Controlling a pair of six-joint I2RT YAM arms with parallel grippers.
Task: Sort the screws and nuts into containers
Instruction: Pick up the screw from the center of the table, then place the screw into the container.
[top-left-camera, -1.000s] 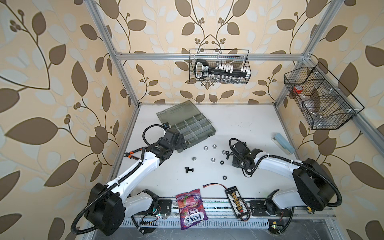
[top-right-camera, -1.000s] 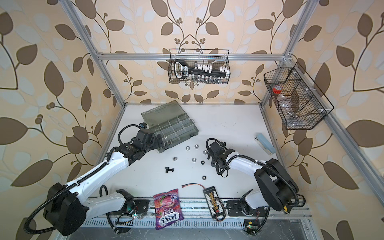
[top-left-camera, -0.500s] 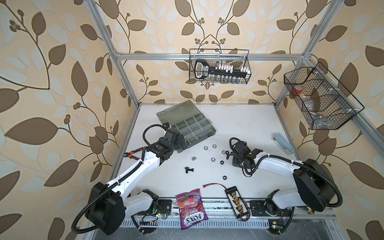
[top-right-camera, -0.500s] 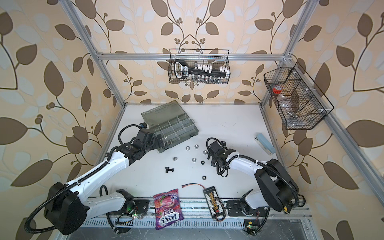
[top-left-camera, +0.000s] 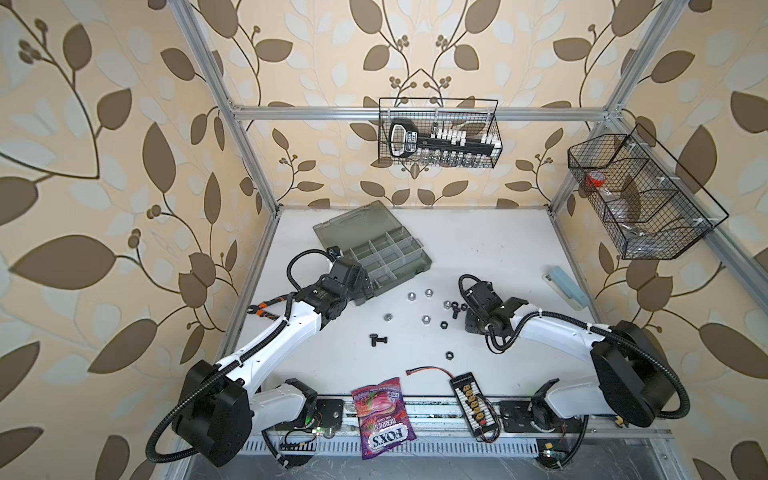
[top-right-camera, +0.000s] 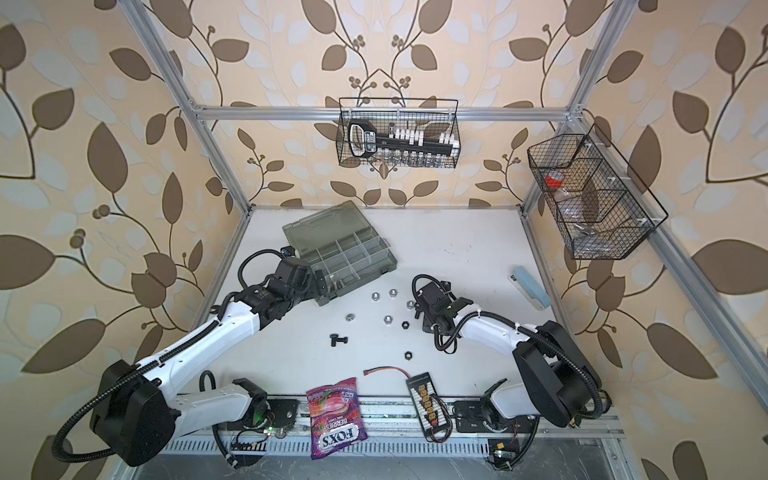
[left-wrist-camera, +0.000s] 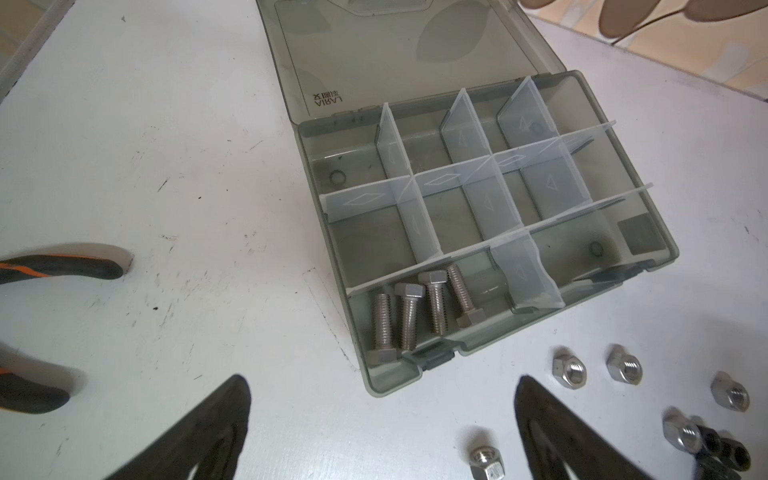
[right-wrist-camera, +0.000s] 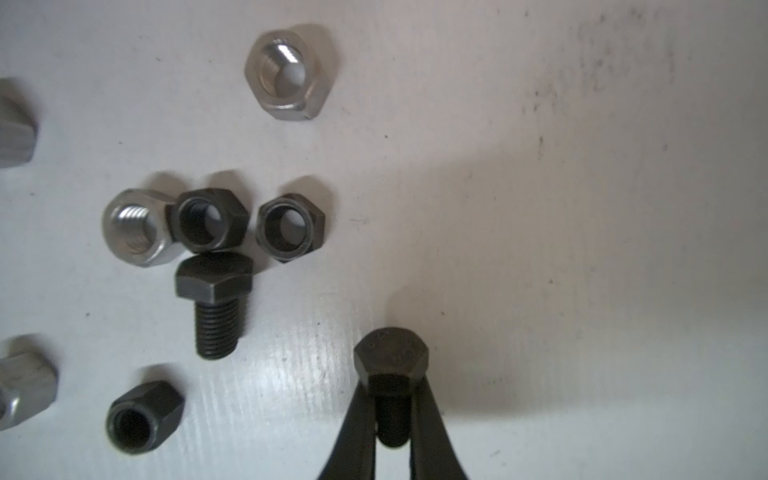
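The front container beside the silver screws is empty, so next I need to lift my right gripper, carry the black screw outward over that container and let the screw go there.
In the right wrist view my right gripper (right-wrist-camera: 390, 392) is shut on the shank of a black screw (right-wrist-camera: 391, 353), just above the white table. Beside it lie another black screw (right-wrist-camera: 214, 303), black nuts (right-wrist-camera: 210, 220) and silver nuts (right-wrist-camera: 291, 72). The open grey-green case (top-left-camera: 422, 266) lies at the back left, and one of its containers holds several silver screws (left-wrist-camera: 415, 316). My left gripper (left-wrist-camera: 382, 399) hangs open and empty at that corner of the case. A third black screw (top-left-camera: 377, 340) lies alone mid-table, with silver nuts (top-left-camera: 410, 296) scattered between the arms.
Orange-and-black pliers (left-wrist-camera: 62, 266) lie left of the case. A candy bag (top-left-camera: 382, 415) and a black connector board (top-left-camera: 471, 399) sit at the front edge, and a pale blue block (top-left-camera: 567, 286) at the right. Wire baskets (top-left-camera: 436, 133) hang on the walls.
My right gripper has closed its fingers onto the black screw. Neither arm has visibly shifted, and the left gripper has stayed open.
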